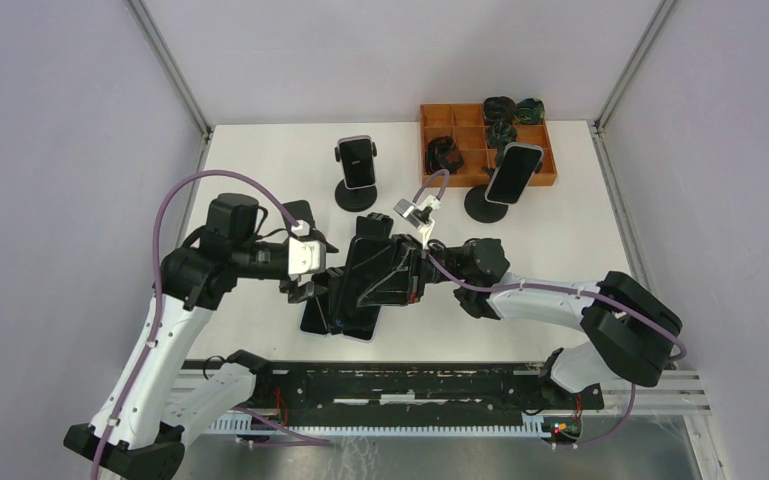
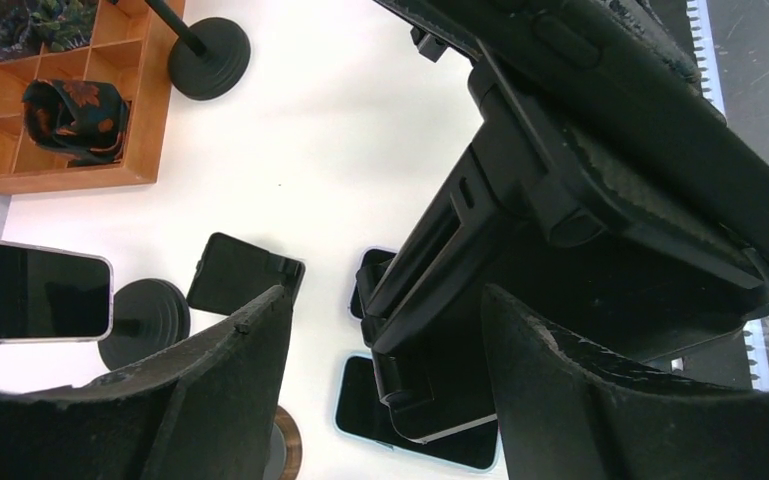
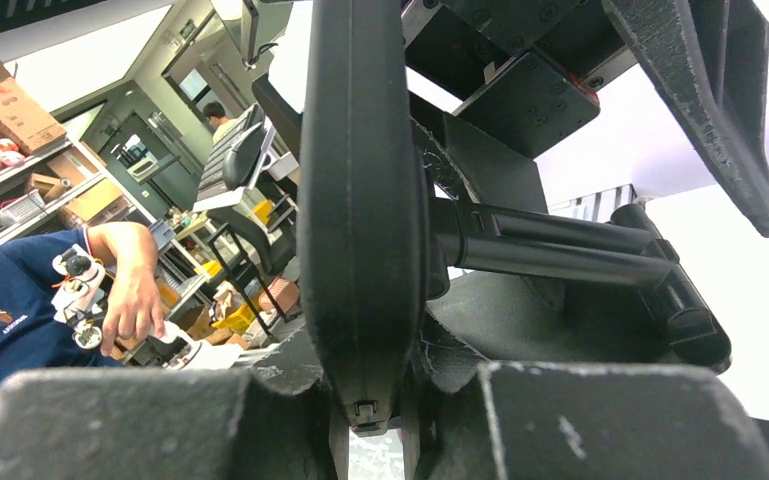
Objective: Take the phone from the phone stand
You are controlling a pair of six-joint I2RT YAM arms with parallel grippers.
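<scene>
Next, my right gripper pulls the phone clear of the folding stand, turns down and releases it on the tabletop beside the loose phones, since that spot is empty.
A black phone (image 1: 380, 272) sits in the clamp of a black phone stand (image 2: 440, 250), held in the air over the table's middle. My right gripper (image 1: 418, 268) is shut on the phone's right end. In the right wrist view the phone (image 3: 360, 200) stands edge-on between my fingers (image 3: 380, 390), and the stand's rod (image 3: 560, 255) runs off to the right. My left gripper (image 1: 312, 285) is at the phone's left end. In the left wrist view it (image 2: 385, 300) is open, with the stand's clamp between the fingers, close to the right one.
Two more stands with phones stand behind: one at back centre (image 1: 357, 165), one at back right (image 1: 510, 175). A wooden tray (image 1: 540, 180) with dark items is at the back right. Loose phones (image 1: 345, 325) lie on the table under the held one.
</scene>
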